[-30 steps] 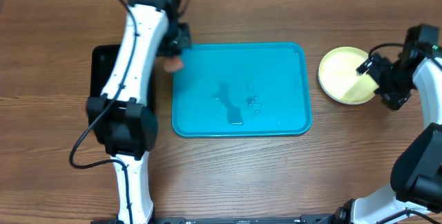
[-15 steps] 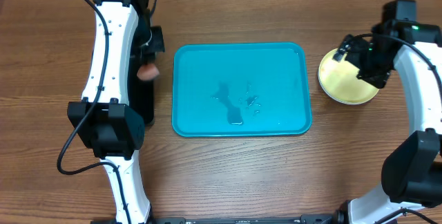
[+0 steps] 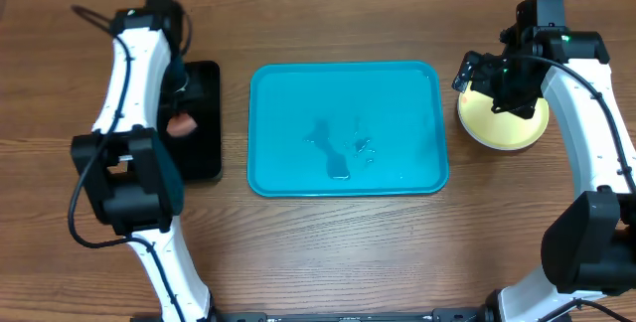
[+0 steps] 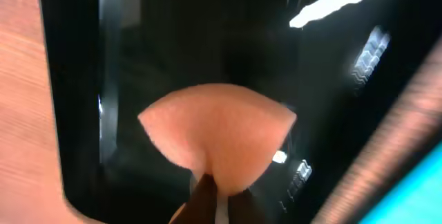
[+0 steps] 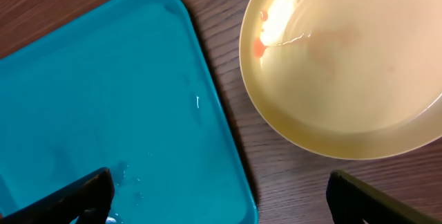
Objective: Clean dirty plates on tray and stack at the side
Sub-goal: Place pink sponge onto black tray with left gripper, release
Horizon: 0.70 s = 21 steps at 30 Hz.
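The left gripper lowers to the black tray's glossy bottom next and releases the pink sponge (image 4: 217, 137) there, since the tray's bottom lies directly below the left gripper.
The turquoise tray (image 3: 397, 178) lies mid-table with only water streaks on it; its right end (image 5: 103, 99) shows in the right wrist view. A yellow-green plate (image 3: 507, 128) rests on the table to the tray's right, with a small red spot near its rim (image 5: 259, 48). Whether other plates lie under it I cannot tell. My right gripper (image 3: 477, 76) hovers open over the gap between tray and plate (image 5: 345, 65), fingers (image 5: 76, 196) wide apart and empty. Above the black tray, my left gripper (image 3: 181, 113) is shut on a pink sponge (image 4: 217, 137).
The small black tray (image 3: 204, 153) sits left of the turquoise tray, glossy and wet-looking (image 4: 173, 37). Bare wooden table (image 3: 348, 252) surrounds both trays. A cardboard edge runs along the far side of the table.
The left arm carried the sponge leftward from the turquoise tray's corner to over the black tray. The right arm swung from the plate's right side to its far-left side.
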Tool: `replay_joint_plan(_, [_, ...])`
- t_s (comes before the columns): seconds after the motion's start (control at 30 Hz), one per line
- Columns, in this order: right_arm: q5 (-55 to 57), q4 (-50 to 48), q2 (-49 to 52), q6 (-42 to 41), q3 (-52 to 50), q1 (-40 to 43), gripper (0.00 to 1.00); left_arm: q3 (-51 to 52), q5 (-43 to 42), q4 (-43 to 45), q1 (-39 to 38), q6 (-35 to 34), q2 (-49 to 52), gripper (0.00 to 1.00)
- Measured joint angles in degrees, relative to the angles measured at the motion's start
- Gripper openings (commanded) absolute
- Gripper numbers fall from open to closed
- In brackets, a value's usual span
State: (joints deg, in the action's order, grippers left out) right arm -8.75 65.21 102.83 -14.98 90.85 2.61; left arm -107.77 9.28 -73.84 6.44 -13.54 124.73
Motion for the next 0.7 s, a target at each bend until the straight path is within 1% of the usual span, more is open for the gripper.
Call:
replay_joint_plan(0.1, [0.0, 0.0, 0.0, 0.0, 0.0, 0.0, 1.0, 5.8, -0.2, 5.8, 1.6, 0.7, 0.0, 0.04])
replay_joint_plan(0.2, [0.0, 0.0, 0.0, 0.0, 0.0, 0.0, 1.0, 10.5, -1.3, 8.5, 2.0, 1.1, 0.0, 0.05])
replay_joint_plan(0.23, [0.0, 0.0, 0.0, 0.0, 0.0, 0.0, 1.0, 11.3, -1.6, 8.7, 2.0, 1.4, 0.0, 0.07])
replay_joint_plan(0.3, [0.0, 0.0, 0.0, 0.0, 0.0, 0.0, 1.0, 12.2, -1.9, 8.9, 1.9, 1.7, 0.0, 0.15])
replay_joint_plan(0.33, [0.0, 0.0, 0.0, 0.0, 0.0, 0.0, 1.0, 12.2, -2.1, 8.9, 1.9, 1.9, 0.0, 0.3])
replay_joint_plan(0.37, [0.0, 0.0, 0.0, 0.0, 0.0, 0.0, 1.0, 12.2, -2.2, 8.9, 1.9, 2.1, 0.0, 0.52])
replay_joint_plan(0.4, [0.0, 0.0, 0.0, 0.0, 0.0, 0.0, 1.0, 12.2, -2.5, 8.7, 1.9, 2.1, 0.0, 0.78])
replay_joint_plan(0.43, [0.0, 0.0, 0.0, 0.0, 0.0, 0.0, 1.0, 12.2, -2.6, 8.6, 1.9, 2.0, 0.0, 0.96])
replay_joint_plan(0.47, [0.0, 0.0, 0.0, 0.0, 0.0, 0.0, 1.0, 12.1, -2.6, 8.4, 1.9, 2.0, 0.0, 1.0])
replay_joint_plan(0.57, [0.0, 0.1, 0.0, 0.0, 0.0, 0.0, 1.0, 11.3, -2.6, 6.7, 1.9, 1.8, 0.0, 1.0])
replay_joint_plan(0.7, [0.0, 0.1, 0.0, 0.1, 0.0, 0.0, 1.0, 6.8, -2.8, 2.1, 1.9, 1.7, 0.0, 0.99])
